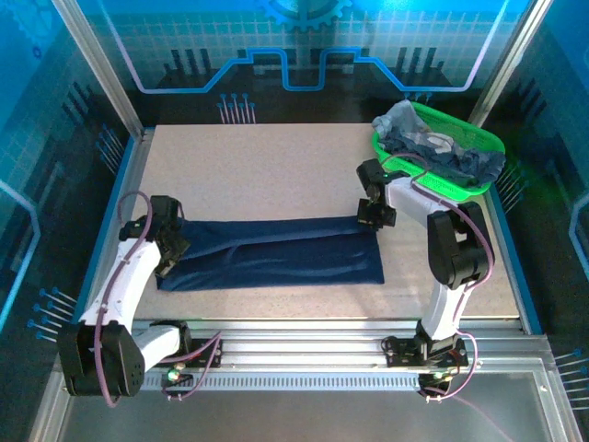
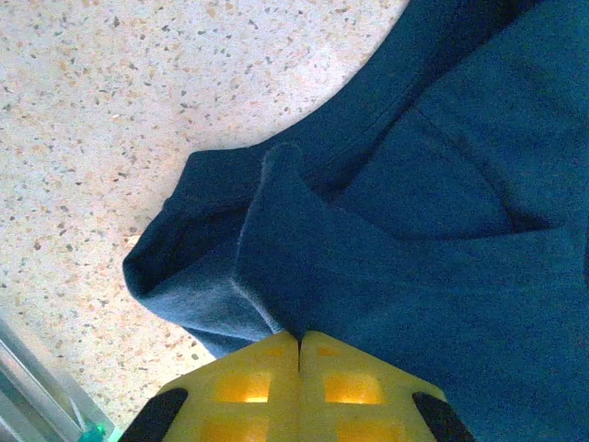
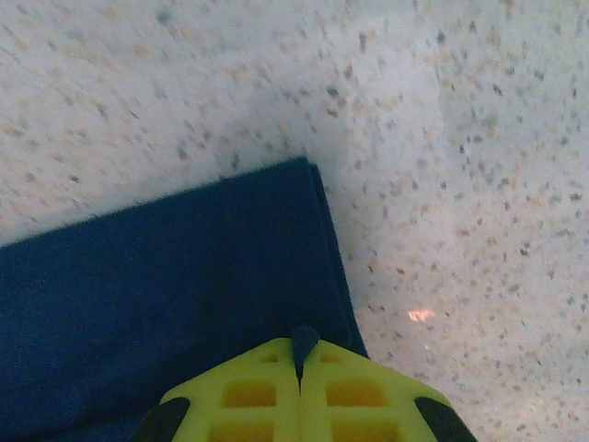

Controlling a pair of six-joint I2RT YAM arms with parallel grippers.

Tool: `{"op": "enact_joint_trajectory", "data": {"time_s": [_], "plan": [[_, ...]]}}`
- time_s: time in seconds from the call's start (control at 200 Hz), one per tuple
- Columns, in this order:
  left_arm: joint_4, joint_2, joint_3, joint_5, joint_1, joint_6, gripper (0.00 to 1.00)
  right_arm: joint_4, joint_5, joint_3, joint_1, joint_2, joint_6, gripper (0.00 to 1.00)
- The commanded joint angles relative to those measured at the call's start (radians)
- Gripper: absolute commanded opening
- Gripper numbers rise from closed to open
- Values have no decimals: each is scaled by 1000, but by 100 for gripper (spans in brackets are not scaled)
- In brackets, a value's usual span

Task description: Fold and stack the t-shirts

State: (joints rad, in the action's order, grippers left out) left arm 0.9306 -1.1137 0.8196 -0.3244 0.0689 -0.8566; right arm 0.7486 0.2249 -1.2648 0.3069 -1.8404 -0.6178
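Note:
My right gripper should move slightly back toward the metal bar and let go of the t-shirt's far corner, because the navy t-shirt already lies long and straight.
A dark navy t-shirt (image 1: 276,251) lies folded into a long band across the near part of the table. My left gripper (image 1: 171,241) is shut on its left end, where the sleeve and collar (image 2: 276,230) bunch up ahead of the yellow fingertips (image 2: 267,368). My right gripper (image 1: 375,217) is shut on the shirt's far right corner (image 3: 230,276), a pinch of navy cloth poking out between its fingertips (image 3: 340,373). More t-shirts (image 1: 440,147), navy and pale grey-blue, are heaped in the green basket (image 1: 483,138).
The basket stands at the table's back right corner, just behind my right arm. Bare speckled tabletop (image 1: 258,170) stretches behind the shirt. A metal rail (image 1: 304,331) runs along the near edge.

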Motion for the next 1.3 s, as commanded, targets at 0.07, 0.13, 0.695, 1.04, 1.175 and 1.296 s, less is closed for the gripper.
{"op": "enact_joint_trajectory", "data": {"time_s": [0.07,0.13,0.695,1.04,1.175,1.296], "plan": [[35,16,-43,-33,-4,-50,0,45,49,39,6,28,-40,0],[35,14,-61,-27,-4,-74,0,53,57,42,8,26,-46,0],[22,31,-99,-57,-6,-108,0,97,99,90,72,62,-84,0],[54,21,10,-72,-50,-94,35,130,187,127,66,214,-155,40],[-91,-93,79,43,-125,-44,37,62,71,108,76,174,-144,36],[-275,-248,110,199,-227,-26,33,15,-18,88,78,120,-160,28]]}}
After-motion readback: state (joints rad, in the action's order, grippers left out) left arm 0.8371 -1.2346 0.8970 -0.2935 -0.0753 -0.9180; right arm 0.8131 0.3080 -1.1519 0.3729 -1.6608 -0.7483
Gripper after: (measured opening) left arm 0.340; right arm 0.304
